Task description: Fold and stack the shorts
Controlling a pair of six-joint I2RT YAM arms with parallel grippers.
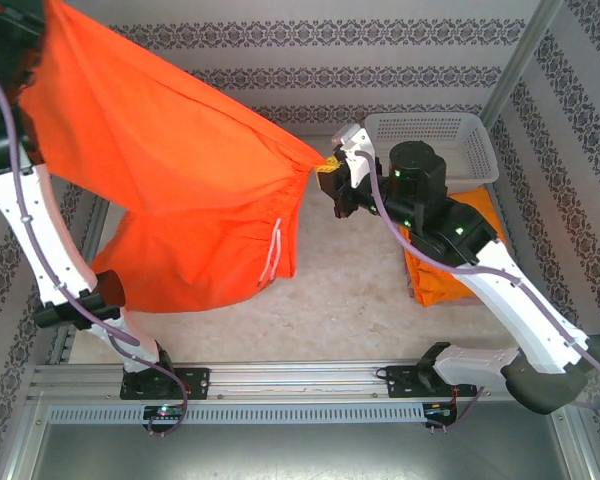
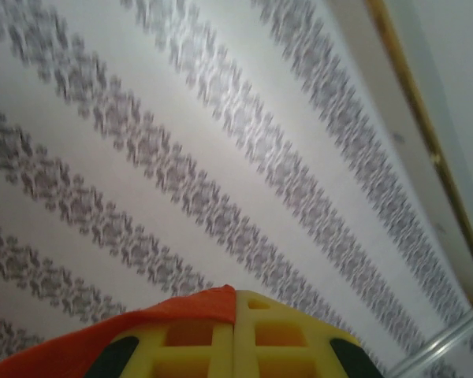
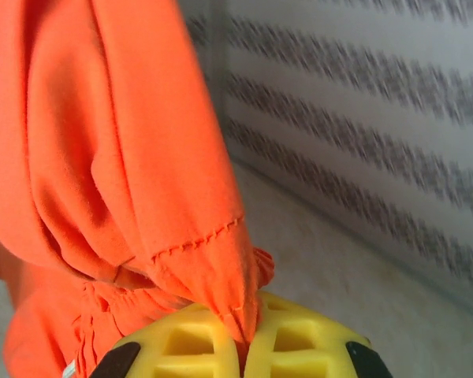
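The shorts' bunched corner still hangs, so my right gripper will next lower and release it on the table near the white basket.
A bright orange pair of shorts (image 1: 170,140) hangs in the air, stretched between my two grippers above the table. My left gripper (image 2: 235,298) is raised high at the far left, shut, with an orange edge of the shorts (image 2: 173,311) caught between its yellow fingers. My right gripper (image 1: 327,172) is near the middle and is shut on a bunched corner of the same shorts (image 3: 142,197); the cloth runs down into its closed fingertips (image 3: 248,346). The lower part of the shorts, with a white drawstring (image 1: 274,250), sags onto the table. More folded orange shorts (image 1: 448,272) lie under my right arm.
A white lattice basket (image 1: 435,140) stands at the back right, just behind the folded orange pile. Patterned walls close in the table on the left, back and right. A metal rail (image 1: 280,380) runs along the near edge by the arm bases.
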